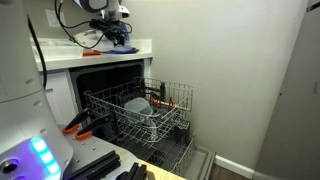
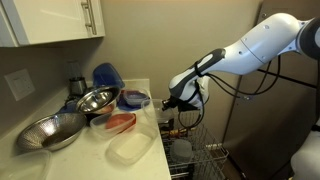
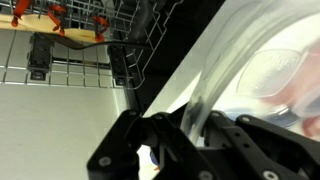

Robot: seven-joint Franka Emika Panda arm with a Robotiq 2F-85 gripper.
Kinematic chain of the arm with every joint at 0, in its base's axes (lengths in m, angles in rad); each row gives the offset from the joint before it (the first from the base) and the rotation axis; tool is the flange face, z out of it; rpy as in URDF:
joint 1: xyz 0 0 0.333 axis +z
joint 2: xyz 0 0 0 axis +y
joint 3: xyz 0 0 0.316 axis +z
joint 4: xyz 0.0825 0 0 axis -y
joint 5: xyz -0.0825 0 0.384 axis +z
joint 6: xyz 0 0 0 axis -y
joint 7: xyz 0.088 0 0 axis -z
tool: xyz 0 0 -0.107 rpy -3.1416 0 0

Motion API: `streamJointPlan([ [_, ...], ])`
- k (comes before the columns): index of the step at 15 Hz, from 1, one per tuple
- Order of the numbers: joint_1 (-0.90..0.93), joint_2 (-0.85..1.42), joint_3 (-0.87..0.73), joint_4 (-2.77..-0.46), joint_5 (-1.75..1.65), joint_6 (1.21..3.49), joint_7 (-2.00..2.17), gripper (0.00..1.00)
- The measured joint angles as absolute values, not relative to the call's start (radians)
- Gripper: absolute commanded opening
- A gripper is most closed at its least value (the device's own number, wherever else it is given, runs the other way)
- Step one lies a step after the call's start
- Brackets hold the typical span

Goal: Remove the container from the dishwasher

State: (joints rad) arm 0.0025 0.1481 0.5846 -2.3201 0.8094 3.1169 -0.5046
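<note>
My gripper carries the clear container farther over the white counter toward the blue lid next and releases its rim, because the container still hangs by the counter's edge.
The dishwasher (image 1: 105, 78) is open, with its pale grey wire rack (image 1: 165, 118) pulled out over the dropped door. The rack also shows in the wrist view (image 3: 70, 62). My gripper (image 3: 195, 122) is shut on the thin wall of a clear plastic container (image 3: 262, 70), which sits over the white counter beside the dishwasher. In both exterior views the gripper (image 1: 118, 38) (image 2: 172, 102) is at the counter's edge, above the rack. A pale round bowl-like item (image 1: 140, 106) lies in the rack.
On the counter (image 2: 150, 165) are two metal bowls (image 2: 95, 100) (image 2: 48, 130), a blue lid (image 2: 108, 75), a red-lidded container (image 2: 120, 122), an empty clear tub (image 2: 130, 150) and a blue-lidded tub (image 2: 133, 98). White cabinets (image 2: 50, 20) hang above. Orange clips sit on the rack.
</note>
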Motion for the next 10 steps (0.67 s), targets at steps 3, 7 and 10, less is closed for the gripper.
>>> streamJointPlan([
  [3, 0.028, 0.211, 0.585, -2.274, 0.811, 3.237, -0.484, 0.01],
  [7, 0.115, 0.296, 0.482, -2.221, 0.811, 3.306, -0.458, 0.01],
  [10, 0.207, 0.338, 0.357, -2.207, 0.699, 3.308, -0.314, 0.01],
])
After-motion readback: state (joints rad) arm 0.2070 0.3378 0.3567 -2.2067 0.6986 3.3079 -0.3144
